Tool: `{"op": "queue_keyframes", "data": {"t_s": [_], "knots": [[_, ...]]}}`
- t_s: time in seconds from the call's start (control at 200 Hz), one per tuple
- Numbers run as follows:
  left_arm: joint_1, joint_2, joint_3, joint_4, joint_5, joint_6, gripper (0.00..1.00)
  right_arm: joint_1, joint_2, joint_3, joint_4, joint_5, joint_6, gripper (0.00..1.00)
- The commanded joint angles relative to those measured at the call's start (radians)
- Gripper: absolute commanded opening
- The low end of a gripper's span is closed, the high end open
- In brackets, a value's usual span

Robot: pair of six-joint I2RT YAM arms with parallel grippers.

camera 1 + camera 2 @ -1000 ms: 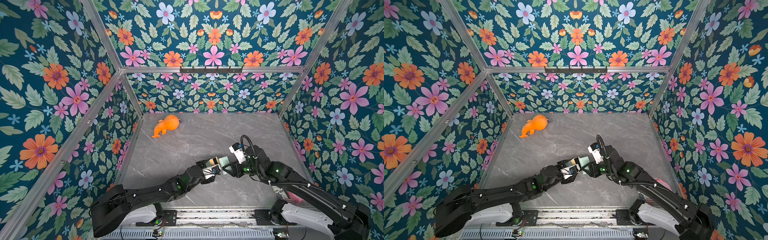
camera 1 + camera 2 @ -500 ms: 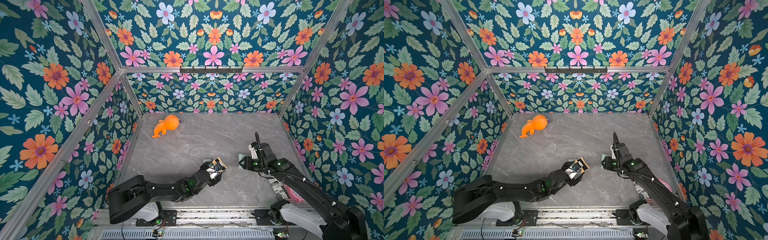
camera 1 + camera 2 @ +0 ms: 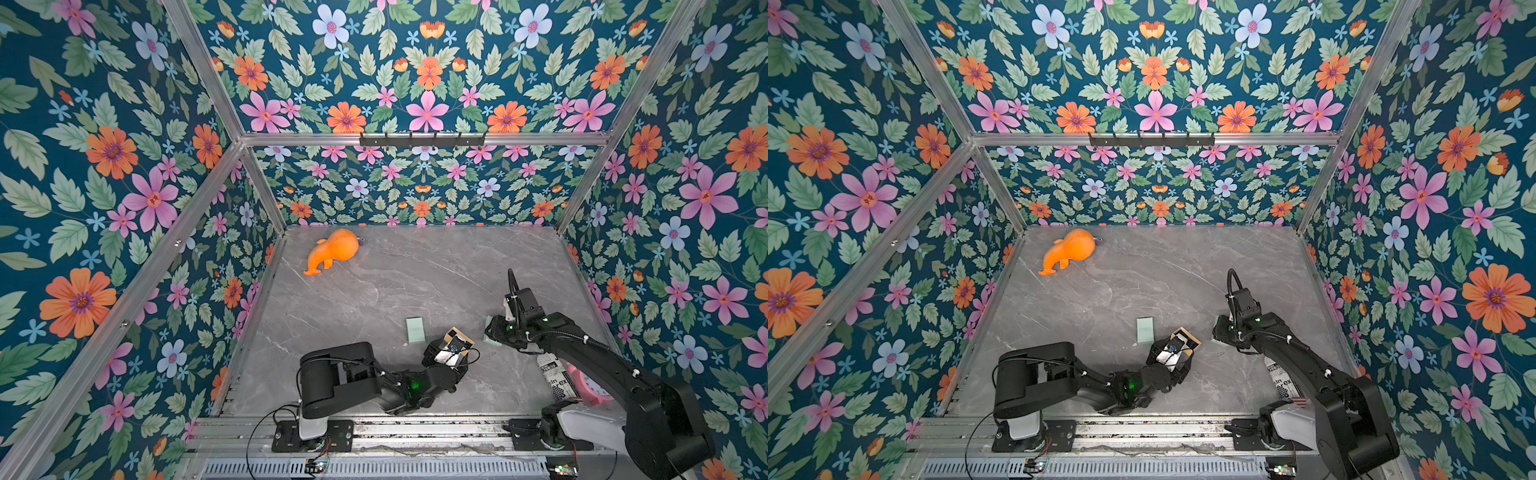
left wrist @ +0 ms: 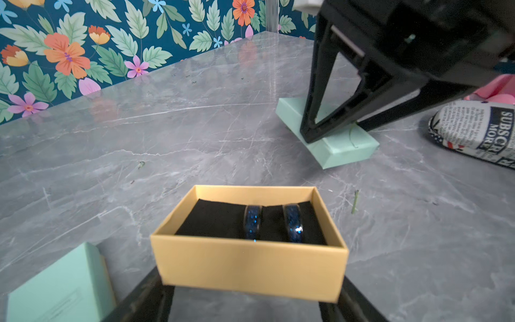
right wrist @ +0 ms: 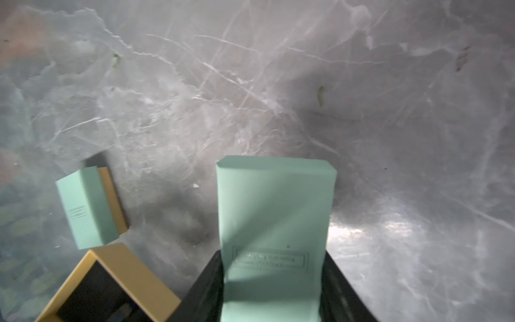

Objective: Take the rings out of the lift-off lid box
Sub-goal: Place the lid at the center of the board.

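Note:
My left gripper lowers the raised tan box flat onto the bare tabletop next and releases, since that tabletop lies below, between the closed box and the lid.
My left gripper [image 4: 250,281] is shut on the open tan box [image 4: 250,264], one finger on each side wall. Two dark rings [image 4: 253,223] with blue flecks stand upright in its black foam. In both top views this box [image 3: 456,336] [image 3: 1185,337] sits at the left gripper's [image 3: 451,345] tip, near the table's front middle. To its right, my right gripper [image 3: 496,332] is shut on the mint-green lid [image 5: 276,212]. The lid [image 4: 334,145] sits slightly tilted, low on the table. The right gripper [image 5: 271,278] holds the lid by its long sides.
A second mint-green box [image 3: 415,329] with a tan base lies closed just left of the held box. An orange toy [image 3: 332,249] lies at the back left. A newspaper-print pouch [image 4: 479,131] and a pink clock [image 3: 590,384] sit under the right arm.
The two grippers, together on the box a second ago, have parted. The right one carried the lid off to the right and down; the left one drew the open box slightly right and forward.

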Motion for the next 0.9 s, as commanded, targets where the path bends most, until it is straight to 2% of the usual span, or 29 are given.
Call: {"op": "queue_keyframes", "data": {"t_s": [0.0,0.3,0.62,0.895], "knots": [[-0.014,0.040,0.023,0.039,-0.086,-0.095,0.61,-0.015,0.032,-0.010,0.033,0.013,0.013,0.42],[-0.040,0.125,0.077,-0.033,-0.132,-0.242,0.64,-0.022,0.128,0.006,0.042,0.016,0.002,0.42],[-0.050,0.200,0.143,-0.128,-0.116,-0.357,0.71,-0.022,0.139,0.013,0.032,0.026,-0.001,0.50],[-0.050,0.210,0.160,-0.166,-0.102,-0.392,0.79,-0.022,0.135,0.013,0.026,0.023,-0.004,0.56]]}}
